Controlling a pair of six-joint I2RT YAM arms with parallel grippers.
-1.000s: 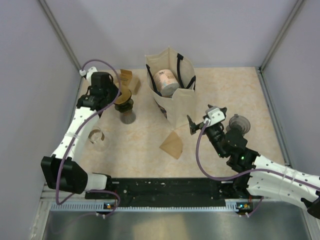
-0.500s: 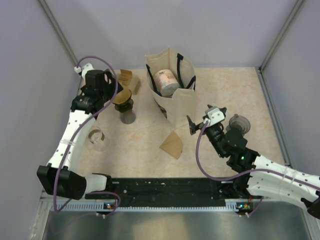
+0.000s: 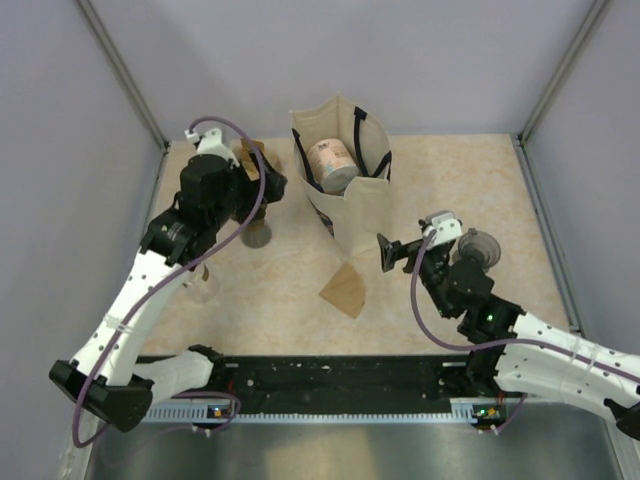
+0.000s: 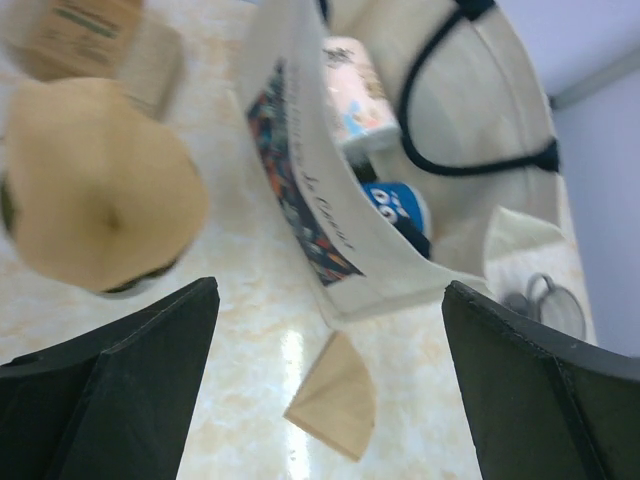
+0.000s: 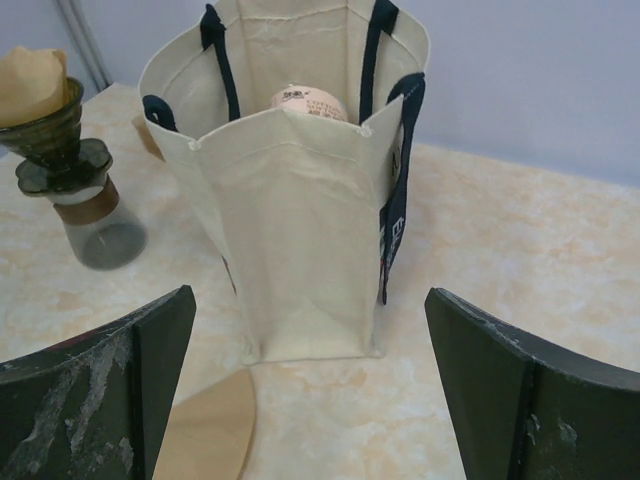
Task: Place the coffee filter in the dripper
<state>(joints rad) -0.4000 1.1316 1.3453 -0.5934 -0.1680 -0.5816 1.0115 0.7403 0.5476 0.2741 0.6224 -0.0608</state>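
Note:
The dark dripper's wall-side rim [image 3: 497, 250] lies to my right gripper's right in the top view. The gripper faces the bag, so it swings round and down onto it next.
A brown paper filter [image 5: 33, 80] sits opened in the dark green glass dripper [image 5: 55, 140] on top of a carafe [image 3: 257, 235]. It also shows in the left wrist view [image 4: 100, 190]. My left gripper [image 3: 262, 188] is open and empty, held above and just right of the dripper, which it hides in the top view. A second, folded filter [image 3: 345, 290] lies flat on the table in front of the tote bag; it also shows in the left wrist view [image 4: 335, 395] between my left fingers. My right gripper [image 3: 390, 250] is open and empty, facing the bag.
A cream tote bag [image 3: 340, 195] with dark handles stands mid-table, a paper roll [image 3: 330, 160] inside. A brown box [image 3: 250, 155] stands behind the dripper. A clear glass [image 3: 195, 278] is at the left under my left arm. A clear round vessel [image 3: 478, 245] stands at the right.
My left arm has drawn back from the dripper, then risen and swung right, so its open gripper now hangs over the dripper. My right gripper has shifted slightly right.

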